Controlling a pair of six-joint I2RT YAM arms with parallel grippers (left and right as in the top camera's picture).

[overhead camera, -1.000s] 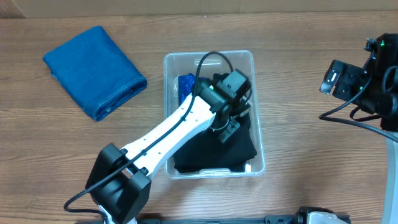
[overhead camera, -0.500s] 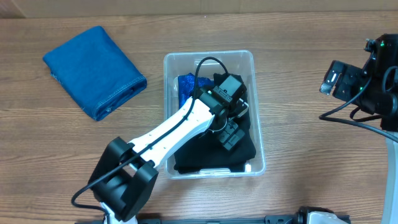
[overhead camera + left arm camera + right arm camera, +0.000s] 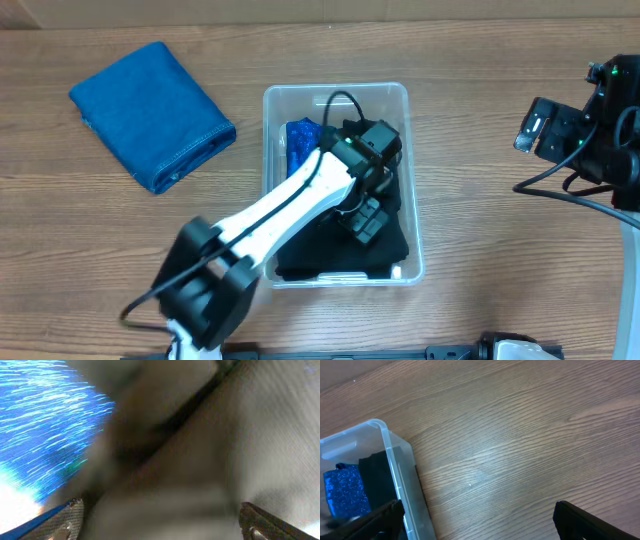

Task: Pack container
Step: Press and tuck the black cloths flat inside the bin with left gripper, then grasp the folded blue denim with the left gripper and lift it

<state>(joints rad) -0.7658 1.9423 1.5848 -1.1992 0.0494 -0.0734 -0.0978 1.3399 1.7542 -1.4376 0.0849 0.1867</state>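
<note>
The folded blue cloth is still unpacked, so the robot's left gripper should lift out of the container point(image 3: 335, 88) and then lower onto the edge of that cloth farthest from the container.
The clear plastic container point(image 3: 335, 88) stands mid-table, holding a black cloth point(image 3: 390, 245) and a blue glittery item point(image 3: 299, 140) at its far left corner. My left gripper point(image 3: 365, 218) is down inside it, right over the black cloth, jaws wide open. In the left wrist view the fingers point(image 3: 69, 516) stand far apart with blurred dark fabric point(image 3: 200, 460) close between them and the glittery blue item point(image 3: 40, 420) at the left. My right gripper point(image 3: 477, 515) hangs open over bare wood, right of the container point(image 3: 395, 455).
A folded blue cloth point(image 3: 150, 115) lies on the wooden table at the far left. The right arm point(image 3: 590, 135) sits at the table's right edge. The left arm's white link point(image 3: 280, 205) slants across the container's near left side.
The left gripper has opened inside the container and the black cloth now lies loose under it. The left arm has shifted slightly. The right arm has not moved.
</note>
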